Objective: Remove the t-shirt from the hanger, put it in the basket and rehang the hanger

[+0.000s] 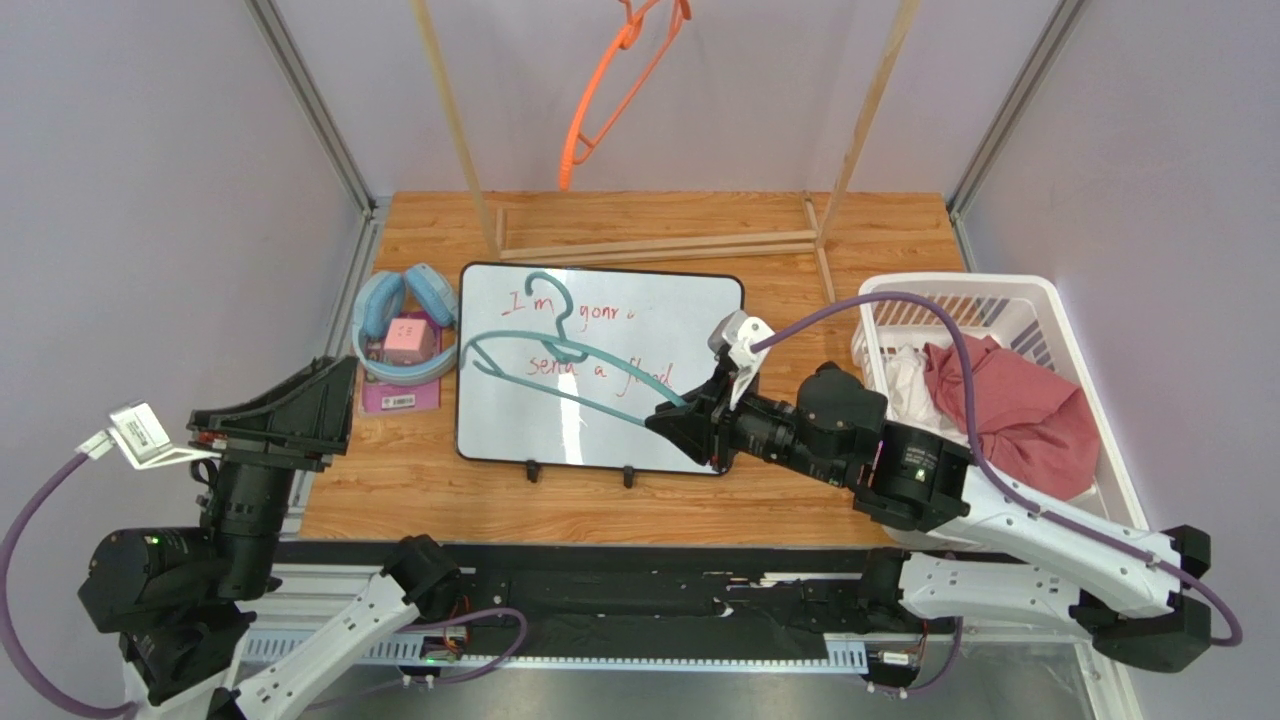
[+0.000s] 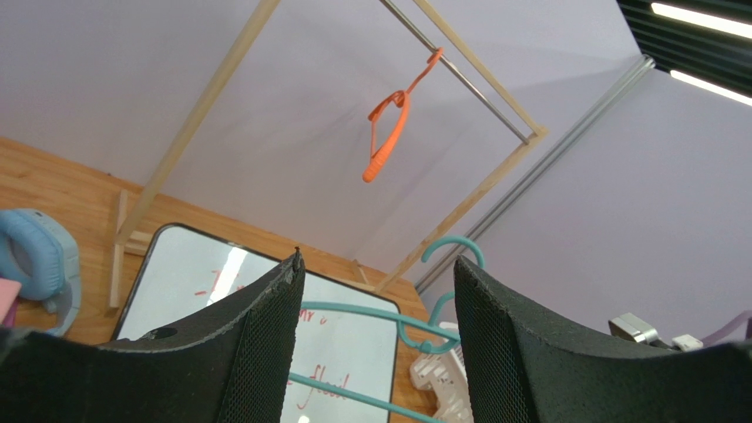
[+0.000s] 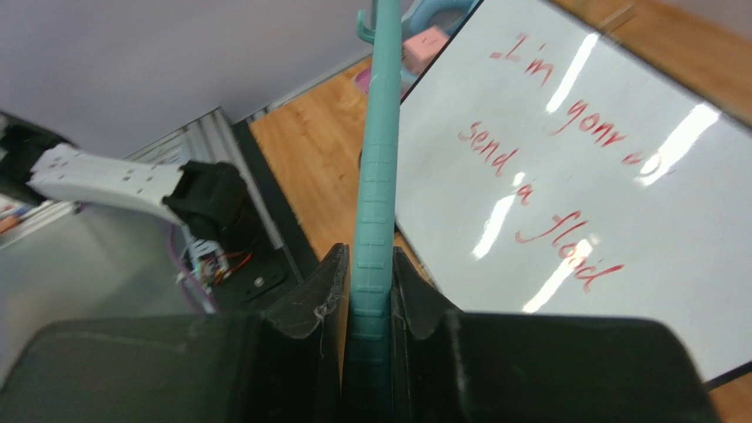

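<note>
My right gripper should next lift the hanger outward, hook it on the free part of the bar above and outward, and let go of it, because the hanger is bare.
My right gripper (image 1: 672,419) is shut on the end of a teal plastic hanger (image 1: 559,374), which is bare and held above the whiteboard (image 1: 661,308). In the right wrist view the hanger's arm (image 3: 374,176) runs straight out from between the fingers (image 3: 319,295). The red t-shirt (image 1: 1007,408) lies bunched in the white basket (image 1: 1052,308) at the right, off the hanger. My left gripper (image 1: 308,402) is open and empty at the left table edge, raised; the left wrist view shows the teal hanger (image 2: 424,326) between its spread fingers, far off.
An orange hanger (image 1: 616,83) hangs from the rail of a wooden rack (image 1: 661,240) at the back. Blue headphones (image 1: 406,308) and a pink box (image 1: 403,342) lie left of the whiteboard. White cloth (image 1: 906,383) is also in the basket.
</note>
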Motion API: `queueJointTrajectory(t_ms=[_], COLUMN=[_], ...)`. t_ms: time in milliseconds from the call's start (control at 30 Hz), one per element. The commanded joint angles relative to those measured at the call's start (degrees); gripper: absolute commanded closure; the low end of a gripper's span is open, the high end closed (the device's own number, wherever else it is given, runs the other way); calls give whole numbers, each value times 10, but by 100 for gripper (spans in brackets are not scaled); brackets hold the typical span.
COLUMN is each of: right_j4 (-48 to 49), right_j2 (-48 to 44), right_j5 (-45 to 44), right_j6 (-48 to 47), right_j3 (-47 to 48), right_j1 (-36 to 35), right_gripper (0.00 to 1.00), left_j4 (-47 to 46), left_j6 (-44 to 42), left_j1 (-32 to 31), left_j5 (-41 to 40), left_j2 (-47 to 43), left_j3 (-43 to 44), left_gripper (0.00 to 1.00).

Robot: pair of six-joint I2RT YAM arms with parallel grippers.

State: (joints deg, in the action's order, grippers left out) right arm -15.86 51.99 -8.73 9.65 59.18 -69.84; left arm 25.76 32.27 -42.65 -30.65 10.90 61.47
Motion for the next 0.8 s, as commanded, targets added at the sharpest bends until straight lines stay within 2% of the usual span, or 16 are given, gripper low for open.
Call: queueJointTrajectory(t_ms=[0,33,100,200,233,367,400,500,600,767], right_j4=[-44,-41,-43,-59,-59,-14,-6,24,56,109], right_j2=[-37,-55,-67,-73,-75,-79,-77,-72,-61,-16], right_j5=[206,230,278,333,353,451,457,479,477,463], right_j6=[140,155,192,233,245,303,315,345,365,396], right_j3=[-32,-37,-45,-45,-52,-75,-75,-74,-61,-27], right_j1=[95,144,190,297,359,501,549,635,689,728], right_gripper=[100,100,100,100,100,100,100,100,100,100], left_j4=[25,24,20,16,14,15,17,22,18,27], left_j6=[-29,-30,-30,-26,-22,-17,-16,-11,-5,6], left_j1=[-1,-1,-1,-1,-1,-1,-1,-1,-1,-1], left_j5=[-14,-16,-18,-11,-4,19,22,27,31,54], left_j2=[-6,-6,0,10,16,33,36,39,38,48], left_j3=[-19,-21,-27,-33,-33,-29,-27,-28,-35,-32], left_gripper=[33,33,33,34,34,34,35,35,35,35])
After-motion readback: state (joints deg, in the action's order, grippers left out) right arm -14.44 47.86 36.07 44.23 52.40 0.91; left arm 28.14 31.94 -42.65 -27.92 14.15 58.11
